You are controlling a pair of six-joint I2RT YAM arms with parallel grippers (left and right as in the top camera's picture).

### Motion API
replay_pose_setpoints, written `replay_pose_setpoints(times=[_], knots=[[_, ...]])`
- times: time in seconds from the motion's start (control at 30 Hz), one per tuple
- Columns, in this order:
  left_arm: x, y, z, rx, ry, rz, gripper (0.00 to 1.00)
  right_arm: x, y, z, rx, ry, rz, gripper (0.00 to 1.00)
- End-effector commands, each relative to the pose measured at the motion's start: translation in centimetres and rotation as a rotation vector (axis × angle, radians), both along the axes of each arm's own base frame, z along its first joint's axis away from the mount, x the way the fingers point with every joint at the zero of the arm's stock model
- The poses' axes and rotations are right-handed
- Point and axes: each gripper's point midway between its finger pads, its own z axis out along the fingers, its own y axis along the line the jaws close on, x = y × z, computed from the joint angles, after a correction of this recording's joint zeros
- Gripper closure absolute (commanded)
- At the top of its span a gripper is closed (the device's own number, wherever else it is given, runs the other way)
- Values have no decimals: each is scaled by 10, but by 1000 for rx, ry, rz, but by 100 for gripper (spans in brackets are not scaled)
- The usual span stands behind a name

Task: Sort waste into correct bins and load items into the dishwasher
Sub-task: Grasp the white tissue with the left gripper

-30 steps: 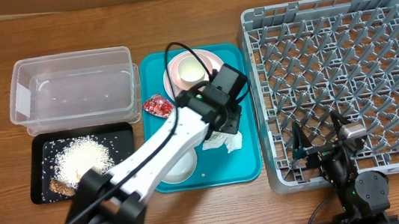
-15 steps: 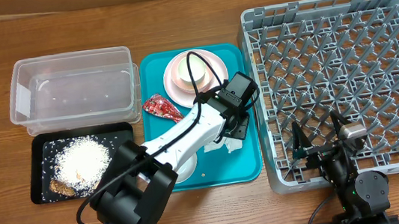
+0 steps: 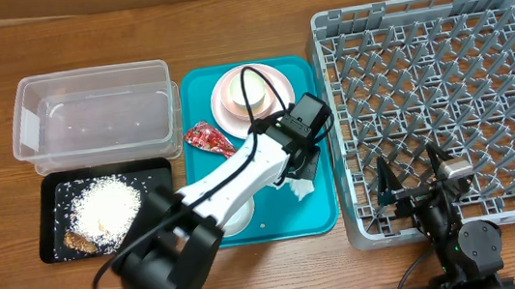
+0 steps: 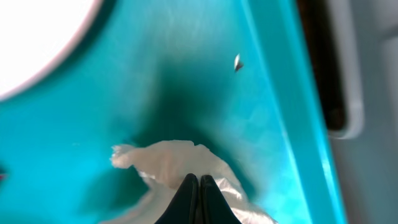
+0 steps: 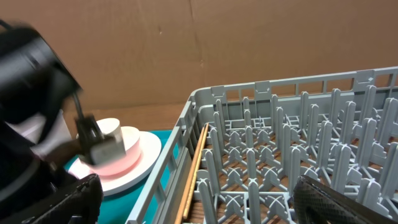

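The left gripper lifts the napkin (image 3: pixel 299 188) past the red wrapper next, then lowers the napkin over the tub, since the clear tub stands empty.
My left gripper (image 3: pixel 298 171) (image 4: pixel 198 180) is down on the teal tray (image 3: pixel 315 221), its fingers shut on the crumpled white napkin (image 3: pixel 299 188) (image 4: pixel 168 158), which bunches around the tips. The red wrapper (image 3: pixel 206 139) lies at the tray's left edge. The plate (image 3: pixel 230 109) with the small cup (image 3: pixel 251 89) on it sits at the tray's back. The white bowl (image 3: pixel 235 220) is partly hidden under the left arm. My right gripper (image 3: pixel 408 181) (image 5: pixel 196 199) hangs open over the front left corner of the grey dish rack (image 3: pixel 447 103) (image 5: pixel 280 143), holding nothing.
The clear tub (image 3: pixel 89 74) stands at the back left. In front of it the black tray (image 3: pixel 49 188) holds rice grains (image 3: pixel 104 206) and a brown scrap. A single grain (image 4: pixel 237 61) lies on the teal tray near its right rim.
My left arm came down from just above the napkin, and its fingers closed on the napkin. The right arm stayed still.
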Motion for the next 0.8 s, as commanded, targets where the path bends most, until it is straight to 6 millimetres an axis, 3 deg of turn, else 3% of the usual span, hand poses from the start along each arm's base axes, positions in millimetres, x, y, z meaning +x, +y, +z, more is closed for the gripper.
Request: replay_pose_setpoints(times=[0.0, 0.17, 0.33, 0.53, 0.77], knots=[[23, 11, 83, -47, -235, 33, 96, 0, -2, -1, 6, -8, -9, 0], [38, 73, 148, 17, -421, 205, 96, 0, -2, -1, 6, -8, -9, 0], [43, 142, 176, 45, -457, 400, 96, 0, -2, -1, 6, -7, -9, 0], [48, 224, 174, 82, -407, 679, 96, 0, -2, -1, 6, -8, -9, 0], [60, 280, 152, 88, -330, 842, 96, 0, -2, -1, 6, -7, -9, 0]])
